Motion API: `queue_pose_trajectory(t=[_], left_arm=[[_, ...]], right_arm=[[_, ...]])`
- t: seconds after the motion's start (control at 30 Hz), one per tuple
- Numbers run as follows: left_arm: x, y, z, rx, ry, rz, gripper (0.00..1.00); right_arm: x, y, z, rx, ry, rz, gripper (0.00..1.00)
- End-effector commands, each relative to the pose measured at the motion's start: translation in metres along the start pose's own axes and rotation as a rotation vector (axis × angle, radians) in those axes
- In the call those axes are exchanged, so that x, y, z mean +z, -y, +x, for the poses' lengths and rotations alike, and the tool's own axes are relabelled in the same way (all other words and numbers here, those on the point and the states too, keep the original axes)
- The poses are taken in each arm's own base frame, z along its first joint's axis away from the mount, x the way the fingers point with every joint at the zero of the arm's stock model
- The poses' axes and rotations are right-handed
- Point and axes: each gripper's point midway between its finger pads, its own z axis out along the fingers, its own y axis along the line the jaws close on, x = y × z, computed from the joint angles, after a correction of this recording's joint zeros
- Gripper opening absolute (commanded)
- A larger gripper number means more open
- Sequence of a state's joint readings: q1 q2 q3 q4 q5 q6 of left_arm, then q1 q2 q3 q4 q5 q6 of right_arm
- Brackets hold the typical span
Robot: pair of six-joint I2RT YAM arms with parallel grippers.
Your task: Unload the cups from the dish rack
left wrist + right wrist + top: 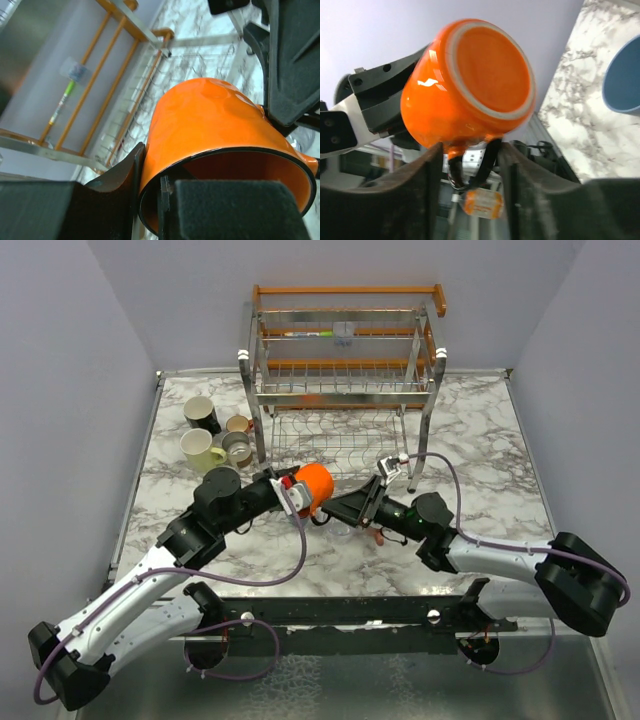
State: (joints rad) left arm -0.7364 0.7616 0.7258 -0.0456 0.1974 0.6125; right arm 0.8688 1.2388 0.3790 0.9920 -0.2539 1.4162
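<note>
I will move my left gripper back and down, turn the orange mug (314, 485) upright and release it there, since bare tabletop lies below and back from that gripper.
My left gripper (295, 492) is shut on the rim of the bright orange mug (314, 485), one finger inside and one outside, as the left wrist view (152, 170) shows. It holds the mug (215, 125) on its side in front of the dish rack (345, 288). My right gripper (335, 508) is open, its fingers on either side of the mug's handle (470, 162) under the mug's base (490, 67). A clear glass (345, 335) sits on the counter in front of the rack. A light blue cup (625, 80) shows at the right edge of the right wrist view.
Unloaded cups stand left of the rack: a black one (200, 412), a small tan one (238, 424), a pale yellow one (202, 450) and a grey one (237, 447). A green-handled utensil (305, 333) lies on the upper tier. Walls close in on both sides.
</note>
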Motion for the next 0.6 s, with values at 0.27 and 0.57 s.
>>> queue_pose_trajectory(t=[0.27,0.57], left_arm=[[-0.074,-0.021,0.061,0.148,-0.523,0.029,0.00],[-0.099,0.055,0.117,0.046,-0.786,0.436,0.00]], right_arm=[[-0.023,0.004,-0.053,-0.485,0.125,0.368,1.00],[-0.085,0.020,-0.100,-0.660,0.287,0.718,1.00]])
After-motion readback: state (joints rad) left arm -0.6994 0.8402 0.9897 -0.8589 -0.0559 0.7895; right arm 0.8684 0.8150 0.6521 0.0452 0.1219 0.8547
